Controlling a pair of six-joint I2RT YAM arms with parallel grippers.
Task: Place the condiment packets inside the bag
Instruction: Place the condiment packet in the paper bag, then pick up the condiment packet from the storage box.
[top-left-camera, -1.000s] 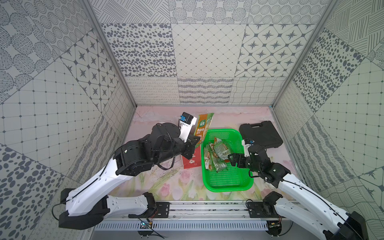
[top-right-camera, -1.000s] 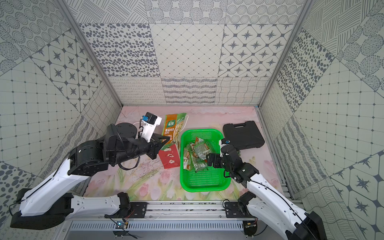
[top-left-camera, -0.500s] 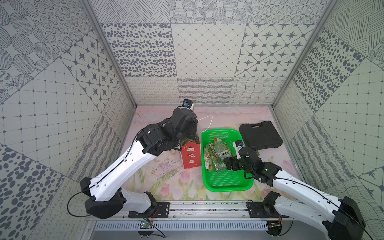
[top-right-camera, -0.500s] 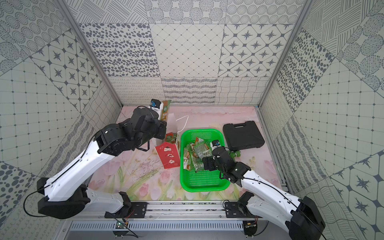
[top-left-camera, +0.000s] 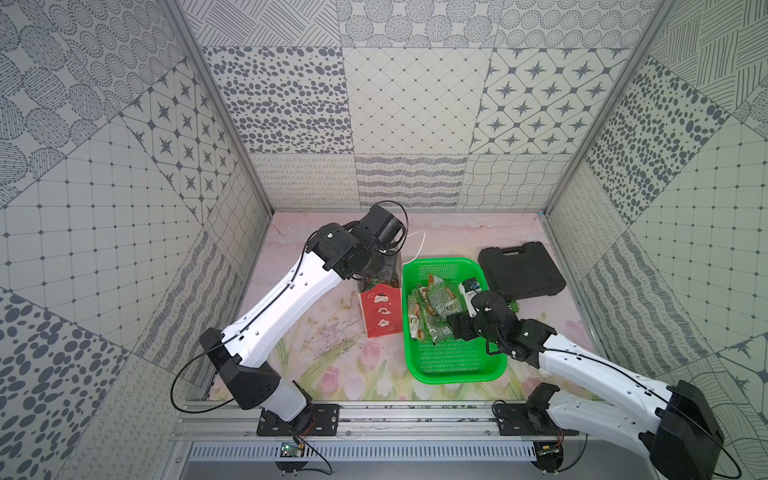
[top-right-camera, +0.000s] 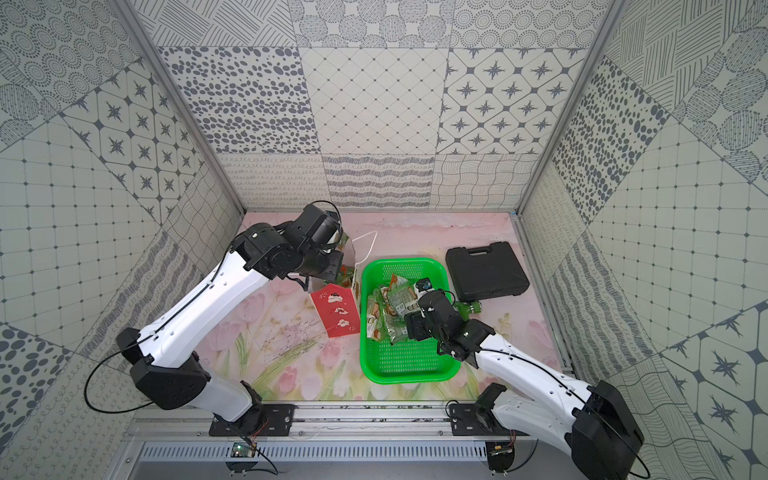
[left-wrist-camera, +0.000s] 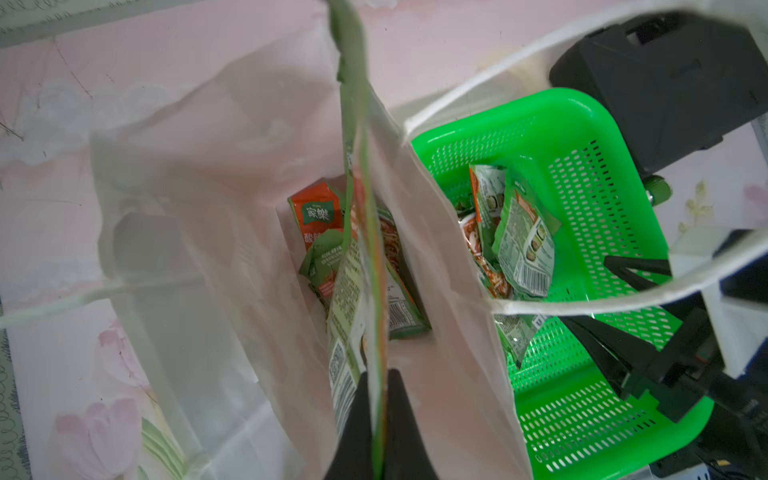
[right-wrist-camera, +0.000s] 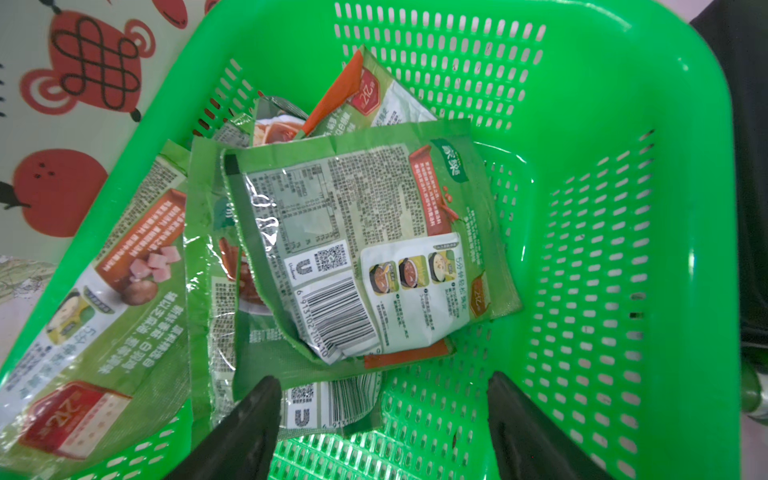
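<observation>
The left gripper moves down a little into the bag's opening (top-right-camera: 345, 274) (left-wrist-camera: 316, 260) next and releases the condiment packet, as it already hangs edge-on between the bag's sides.
The bag (top-left-camera: 381, 312) (top-right-camera: 336, 311), red below and white above, stands just left of the green basket. My left gripper (left-wrist-camera: 378, 376) is shut on a condiment packet (left-wrist-camera: 360, 199), held edge-on inside the bag's open mouth. More condiment packets (left-wrist-camera: 318, 216) lie at the bottom of the bag. In both top views the left arm hides that gripper. Several condiment packets (right-wrist-camera: 365, 245) (top-left-camera: 434, 309) are piled in the basket. My right gripper (right-wrist-camera: 382, 384) is open low over this pile, and a packet's barcode corner (right-wrist-camera: 332, 405) lies beside one of its fingers (right-wrist-camera: 262, 399).
The green mesh basket (top-left-camera: 455, 376) (top-right-camera: 405, 376) (right-wrist-camera: 623, 208) sits mid-table. A black plastic case (top-left-camera: 521, 266) (top-right-camera: 486, 268) lies behind and to the right of it. A small green item (top-right-camera: 471, 308) rests between the case and the basket. Patterned walls enclose the table.
My left arm came down from high above the bag and brought the packet into its mouth. My right gripper pushed further into the basket toward the pile, its jaws narrowing slightly.
</observation>
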